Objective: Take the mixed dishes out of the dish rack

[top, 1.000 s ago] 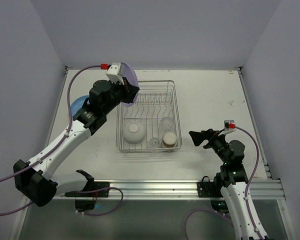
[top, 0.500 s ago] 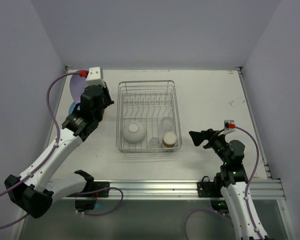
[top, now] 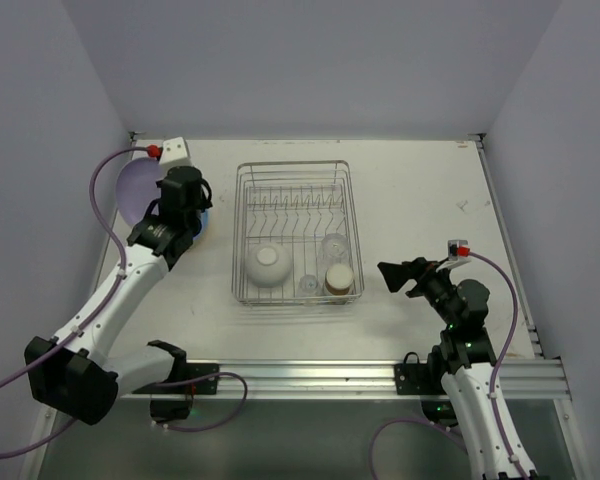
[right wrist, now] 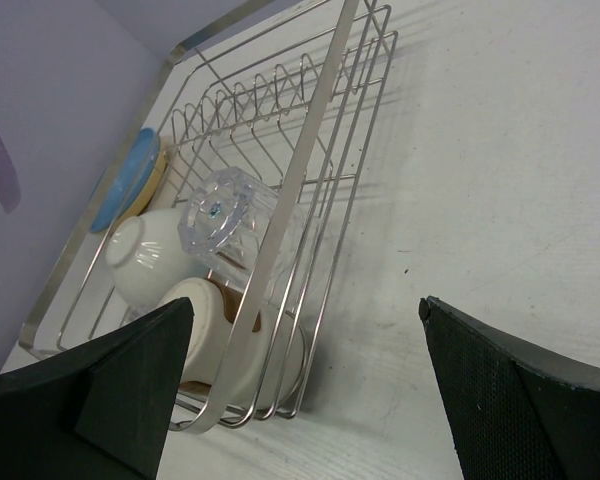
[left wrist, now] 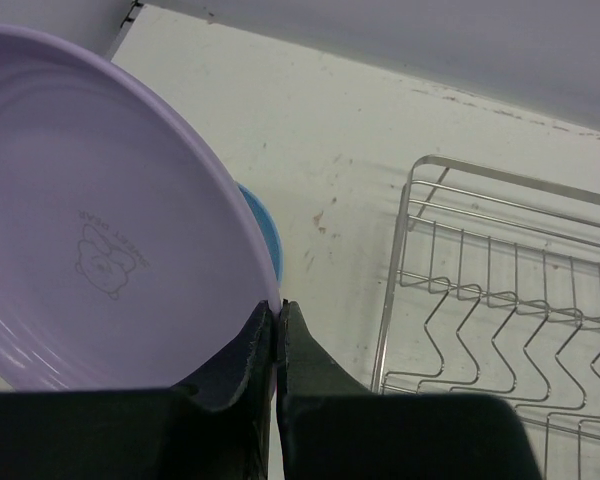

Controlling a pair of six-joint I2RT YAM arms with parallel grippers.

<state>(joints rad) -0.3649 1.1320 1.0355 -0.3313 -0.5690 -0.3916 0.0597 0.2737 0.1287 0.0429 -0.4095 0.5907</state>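
I will lower the purple plate [top: 132, 186] with my left gripper onto the blue plate [top: 203, 222] next and let go of the purple plate's rim there, because the blue plate is below my left gripper.
My left gripper [top: 170, 205] [left wrist: 278, 305] is shut on the rim of the purple plate [top: 132, 186] [left wrist: 100, 240], which it holds tilted to the left of the dish rack [top: 242, 235] [left wrist: 400, 270]. A blue plate [top: 203, 222] [left wrist: 265, 225] lies beneath it, showing at its front right, and the tan edge [right wrist: 152, 188] of another plate peeks out below. In the rack's near end sit a white bowl [top: 267, 262] [right wrist: 145, 255], a clear glass [top: 334, 245] [right wrist: 220, 210], a smaller glass [top: 308, 285] and a brown cup [top: 339, 280] [right wrist: 230, 345]. My right gripper [top: 395, 275] [right wrist: 305, 305] stands open to the right of the rack, holding nothing.
The rack's far half holds only bare upright prongs [top: 295, 205]. White walls close in the table's left side [top: 80, 200], back and right side. A metal rail [top: 310, 375] runs along the near edge by the arm bases.
My left arm has carried the purple plate from above the rack's far left corner leftward and down, over the blue plate. The right arm has not moved.
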